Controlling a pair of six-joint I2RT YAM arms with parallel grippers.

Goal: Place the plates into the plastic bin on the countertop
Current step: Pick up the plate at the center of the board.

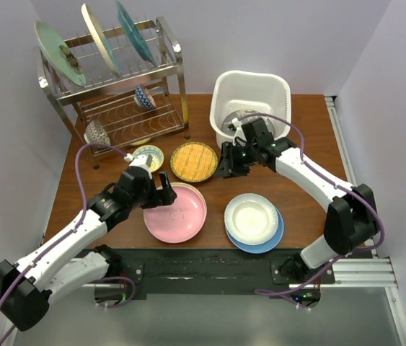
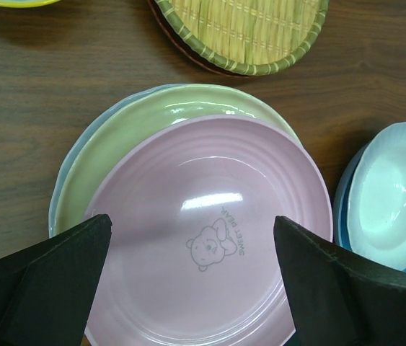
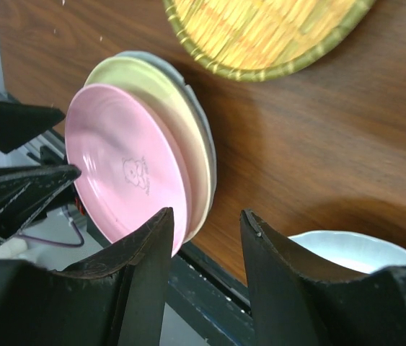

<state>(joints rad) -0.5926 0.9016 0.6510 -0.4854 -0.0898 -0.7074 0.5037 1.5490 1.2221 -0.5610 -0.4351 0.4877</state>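
The pink plate is on top of the stack, so my right gripper should next move down and to the left in the top view, onto the pink plate's rim (image 1: 205,207) (image 3: 187,205) facing the white plate.
A pink plate (image 1: 179,213) with a bear print tops a stack at the front centre, over a lime green plate (image 2: 138,137) and a pale blue-grey one (image 2: 64,189). My left gripper (image 1: 161,193) hovers open and empty over the pink plate (image 2: 203,238), jaws wide apart (image 2: 192,231). My right gripper (image 1: 229,166) is open and empty (image 3: 206,227) between the yellow woven-look plate (image 1: 194,160) and the white plastic bin (image 1: 275,90). A grey plate (image 1: 241,115) lies in the bin, partly hidden by the right arm. A white plate (image 1: 252,216) sits on a blue plate (image 1: 269,244).
A steel wire dish rack (image 1: 174,68) at the back left holds three upright plates, a patterned bowl (image 1: 145,97) and a cup (image 1: 96,133). A small yellow-and-blue bowl (image 1: 148,154) sits beside the woven plate. The table's front edge lies just below the plate stacks.
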